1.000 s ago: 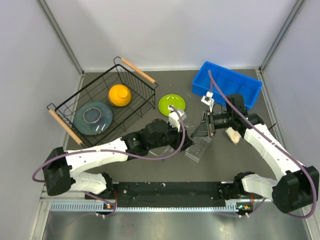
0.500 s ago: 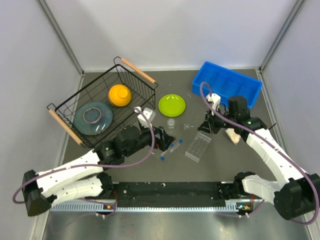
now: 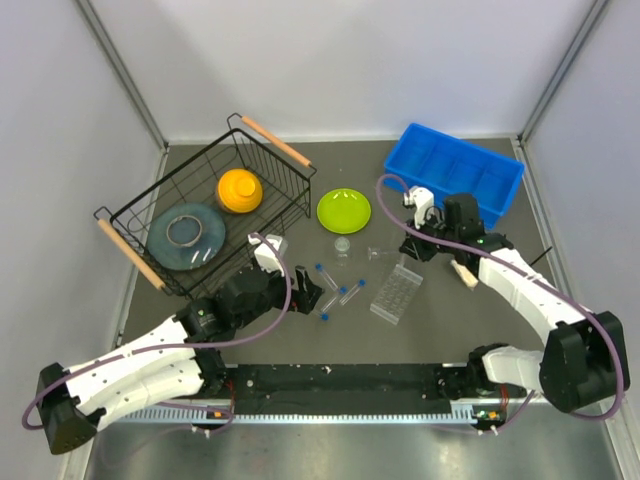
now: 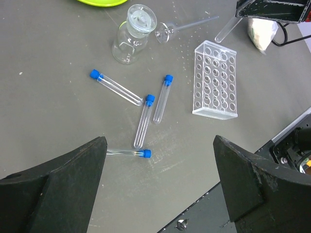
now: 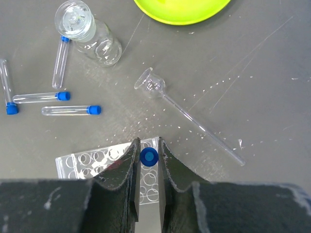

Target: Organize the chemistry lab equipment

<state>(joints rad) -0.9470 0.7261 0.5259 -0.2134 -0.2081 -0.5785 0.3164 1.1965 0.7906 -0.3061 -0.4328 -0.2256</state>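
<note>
I will move my right gripper back and down, lower the tube into the rack's far corner hole (image 3: 400, 270) (image 5: 147, 145) on the flask's side and release, since that hole is empty.
Several blue-capped tubes (image 4: 143, 121) lie loose on the dark table (image 3: 300, 170), seen from above as tubes (image 3: 338, 290). My left gripper (image 4: 160, 179) hangs open above their left side, nothing between its fingers (image 4: 63, 184). The clear grid rack (image 4: 216, 79) lies to their right. My right gripper (image 5: 147, 145) is shut on one blue-capped tube (image 5: 149, 156), held upright over the rack (image 5: 97, 162). From above, this gripper (image 3: 413, 246) hovers at the far end of the rack (image 3: 397, 293). A small clear flask (image 4: 132, 34) and a white-filled packet (image 4: 260, 36) lie nearby.
A thin glass funnel tube (image 5: 194, 121) lies between the flask and the rack. The lime-green plate (image 3: 344, 210) sits behind them. A blue bin (image 3: 455, 170) stands far right. A wire basket (image 3: 130, 240) at left holds an orange dome (image 3: 240, 190) and a grey-blue dish (image 3: 187, 235).
My left arm has pulled back toward the near left and its gripper has opened, uncovering the loose tubes. My right gripper has moved across and lower, still gripping its tube.
</note>
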